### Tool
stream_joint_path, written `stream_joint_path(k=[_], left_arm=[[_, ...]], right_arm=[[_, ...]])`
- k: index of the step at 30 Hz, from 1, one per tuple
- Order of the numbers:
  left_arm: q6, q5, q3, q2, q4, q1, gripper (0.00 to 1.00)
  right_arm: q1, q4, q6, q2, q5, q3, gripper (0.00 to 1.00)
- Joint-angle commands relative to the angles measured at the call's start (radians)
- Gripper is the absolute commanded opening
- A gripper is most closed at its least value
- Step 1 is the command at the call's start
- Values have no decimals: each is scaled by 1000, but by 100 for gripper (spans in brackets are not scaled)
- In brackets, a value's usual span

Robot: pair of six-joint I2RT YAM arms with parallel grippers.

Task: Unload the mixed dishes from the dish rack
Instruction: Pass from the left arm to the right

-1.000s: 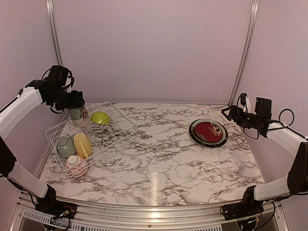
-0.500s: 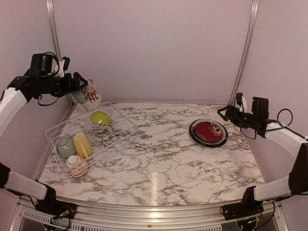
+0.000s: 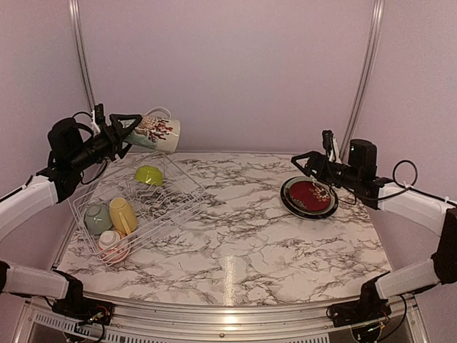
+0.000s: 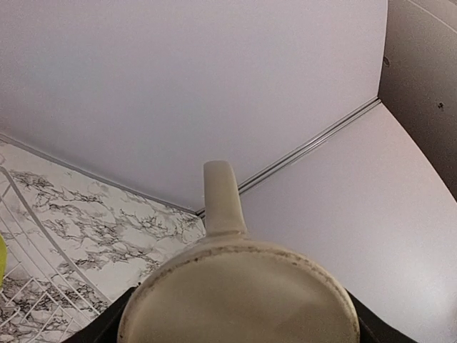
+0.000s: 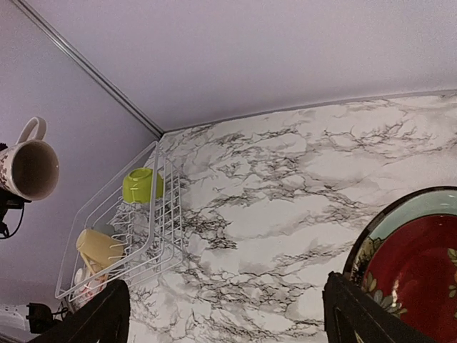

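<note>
The beige mug's open rim (image 3: pixel 174 138) (image 5: pixel 33 193) faces my right gripper from the gripper's left in the top view. My right gripper needs to move that way next, with its fingers around the mug's side.
My left gripper (image 3: pixel 136 131) is shut on a beige mug with a red flower pattern (image 3: pixel 161 133). It holds the mug on its side, high above the back of the dish rack (image 3: pixel 84 193). In the left wrist view the mug's base (image 4: pixel 239 293) fills the space between the fingers (image 4: pixel 107 330). The white wire rack holds a lime-green bowl (image 3: pixel 148 174), a yellow mug (image 3: pixel 123 214), a pale green dish (image 3: pixel 97 219) and a red-patterned bowl (image 3: pixel 113 246). My right gripper (image 3: pixel 303 161) stands open above the table beside a stack of plates (image 3: pixel 309 196) with a red one on top.
The rack (image 5: pixel 168 214) sits at the table's left side, near the left wall. The plate stack (image 5: pixel 421 271) lies at the right on the marble table (image 3: pixel 235 236). Metal corner rails (image 3: pixel 364 78) run up the back walls.
My left arm has lifted the flowered mug out of the rack, swung it up and to the right, and tipped it on its side. My right arm has moved left, towards the plates.
</note>
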Motion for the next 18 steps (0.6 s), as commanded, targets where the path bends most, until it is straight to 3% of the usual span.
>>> stream_joint_path(k=[1, 6, 11, 18], left_arm=[[-205, -71, -45, 8, 469, -93, 11], [-262, -166, -106, 91, 622, -207, 9], [-310, -213, -120, 171, 676, -250, 9], [-400, -181, -94, 301, 800, -289, 9]], right_arm=[[152, 178, 118, 87, 28, 63, 90], [311, 292, 156, 171, 29, 152, 90], [429, 368, 149, 194, 26, 227, 90], [474, 407, 186, 271, 3, 293, 89]])
